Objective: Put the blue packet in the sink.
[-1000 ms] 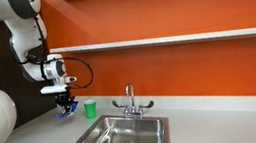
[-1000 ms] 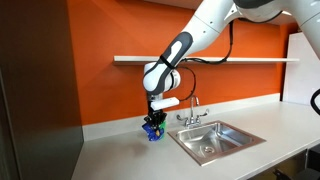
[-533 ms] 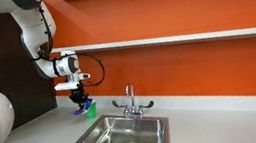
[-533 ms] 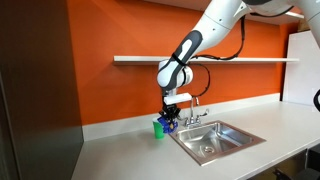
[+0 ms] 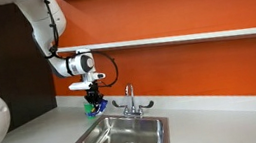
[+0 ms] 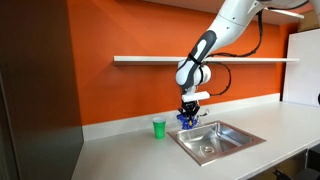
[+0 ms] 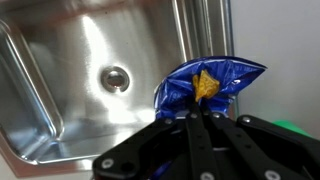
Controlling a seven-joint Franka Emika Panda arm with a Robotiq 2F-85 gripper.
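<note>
The blue packet point(image 5: 99, 106) is hanging by the sink's rim, so my gripper will next move past the sink's rim and then down over the sink's steel bottom to let go of it.
My gripper point(image 5: 95, 98) is shut on the blue packet point(image 5: 99, 106), a crinkly dark-blue packet with a yellow patch, and holds it in the air above the back-left corner of the sink point(image 5: 120, 135). In an exterior view the gripper point(image 6: 188, 113) carries the packet point(image 6: 187, 121) over the sink's point(image 6: 215, 140) left rim. In the wrist view the packet point(image 7: 210, 85) sticks out past my shut black fingers point(image 7: 197, 135), with the steel basin point(image 7: 70, 60) and its round drain point(image 7: 116, 78) below.
A small green cup point(image 6: 158, 127) stands on the white counter left of the sink; in an exterior view the cup point(image 5: 88, 107) is partly behind the packet. The chrome two-handled faucet point(image 5: 132, 103) rises behind the basin. An orange wall with a shelf point(image 5: 194, 37) runs behind.
My gripper has carried the blue packet sideways from over the counter, past the green cup, to above the sink's edge. The jaws stay shut on it.
</note>
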